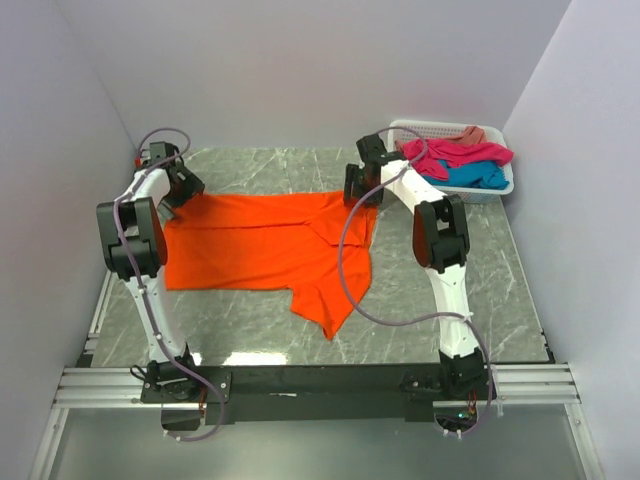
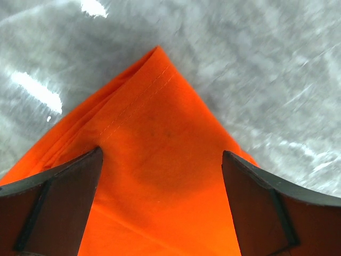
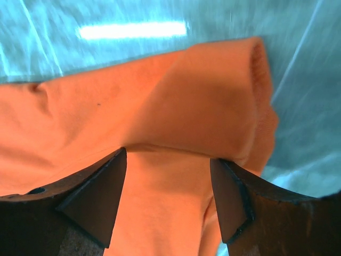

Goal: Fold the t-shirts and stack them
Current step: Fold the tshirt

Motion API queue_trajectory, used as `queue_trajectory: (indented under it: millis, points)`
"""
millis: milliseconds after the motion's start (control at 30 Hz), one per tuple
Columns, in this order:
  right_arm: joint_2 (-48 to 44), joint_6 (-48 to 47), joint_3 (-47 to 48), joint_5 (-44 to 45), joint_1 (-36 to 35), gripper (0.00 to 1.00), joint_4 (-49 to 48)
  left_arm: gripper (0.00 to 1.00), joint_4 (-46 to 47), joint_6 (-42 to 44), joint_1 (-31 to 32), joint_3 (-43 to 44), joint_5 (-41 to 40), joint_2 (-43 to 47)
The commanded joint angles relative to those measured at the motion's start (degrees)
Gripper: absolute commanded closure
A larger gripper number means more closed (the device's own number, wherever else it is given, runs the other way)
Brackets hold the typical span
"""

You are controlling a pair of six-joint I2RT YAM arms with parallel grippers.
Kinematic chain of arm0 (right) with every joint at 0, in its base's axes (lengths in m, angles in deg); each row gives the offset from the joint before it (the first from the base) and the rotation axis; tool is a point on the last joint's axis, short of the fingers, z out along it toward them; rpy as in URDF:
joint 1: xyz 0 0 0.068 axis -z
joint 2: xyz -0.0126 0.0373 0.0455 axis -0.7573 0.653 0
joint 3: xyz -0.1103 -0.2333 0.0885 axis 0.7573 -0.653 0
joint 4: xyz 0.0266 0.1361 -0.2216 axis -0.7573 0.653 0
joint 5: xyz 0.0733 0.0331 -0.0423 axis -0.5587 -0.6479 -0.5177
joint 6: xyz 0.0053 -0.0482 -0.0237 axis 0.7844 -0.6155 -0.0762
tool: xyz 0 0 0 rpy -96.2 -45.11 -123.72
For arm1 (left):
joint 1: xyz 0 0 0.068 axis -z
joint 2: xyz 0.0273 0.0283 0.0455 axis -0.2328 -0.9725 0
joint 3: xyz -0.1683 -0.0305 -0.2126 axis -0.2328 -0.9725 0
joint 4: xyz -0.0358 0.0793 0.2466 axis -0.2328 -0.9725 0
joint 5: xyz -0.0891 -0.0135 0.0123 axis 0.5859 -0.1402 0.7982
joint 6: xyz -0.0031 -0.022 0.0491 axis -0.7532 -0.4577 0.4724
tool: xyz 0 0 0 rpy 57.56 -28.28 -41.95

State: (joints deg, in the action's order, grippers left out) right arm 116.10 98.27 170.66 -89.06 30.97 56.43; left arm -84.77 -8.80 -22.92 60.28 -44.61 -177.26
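My right gripper will lift off the rolled fold next, move back and go down onto the tip of the trailing flap, which sticks out past the shirt's near edge.
The orange t-shirt [image 1: 270, 245] lies spread flat across the marble table, with one flap trailing toward the near edge. My left gripper [image 1: 190, 196] hangs open over its far left corner [image 2: 154, 101]. Its jaws stand wide either side of the cloth, left gripper [image 2: 161, 154]. My right gripper [image 1: 358, 196] sits at the shirt's far right edge. There it is open, right gripper [image 3: 168, 157], and straddles a rolled fold of orange cloth [image 3: 186, 101]. Magenta [image 1: 462, 153], turquoise [image 1: 476, 178] and salmon [image 1: 473, 133] t-shirts lie bundled in the basket.
A white slotted basket [image 1: 420, 127] stands at the far right corner of the table. Bare marble table [image 1: 250, 325] shows in front of the orange shirt. Pale walls close in at the left, back and right.
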Motion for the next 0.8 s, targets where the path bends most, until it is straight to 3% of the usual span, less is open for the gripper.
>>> queue_trajectory:
  millis: [0, 100, 200, 233, 333, 400, 433, 533, 767]
  points:
    - [2.2, -5.3, 8.8, 1.2, 0.5, 0.29, 5.3, 0.01, -3.8, 0.1, 0.0, 6.4, -0.5, -2.0]
    - [-1.4, -8.3, 12.5, 1.5, 0.3, 0.29, 5.7, 0.01, -5.9, 0.2, -0.1, 8.4, -1.7, 1.4]
    - [-10.5, -10.7, 5.8, 3.3, -1.2, 0.29, 1.7, 0.01, -6.8, -1.0, -0.2, 4.9, -3.6, 5.8]
    - [-13.2, -11.0, -0.4, 3.9, -1.9, 0.29, 0.4, 0.01, -7.1, -2.0, -0.1, 2.9, -4.4, 9.7]
    - [-24.6, -9.8, -11.7, 5.8, -5.0, 0.29, -4.9, 0.01, -7.0, -6.2, -0.6, -7.6, -8.2, 18.8]
    - [-32.6, -8.0, -24.1, 8.5, -7.3, 0.29, -9.3, 0.01, -7.3, -9.2, -1.0, -17.1, -10.2, 25.5]
    - [-35.1, -6.4, -31.4, 9.5, -9.8, 0.29, -10.6, 0.01, -7.2, -12.8, -1.4, -20.5, -10.4, 27.6]
    - [-42.3, -3.5, -41.7, 10.1, -16.1, 0.29, -13.8, 0.01, -4.7, -18.0, -2.3, -33.5, -8.9, 34.8]
    - [-47.1, 3.0, -51.6, 9.2, -29.4, 0.3, -17.6, 0.05, -4.7, -23.3, -2.6, -50.4, -12.9, 43.1]
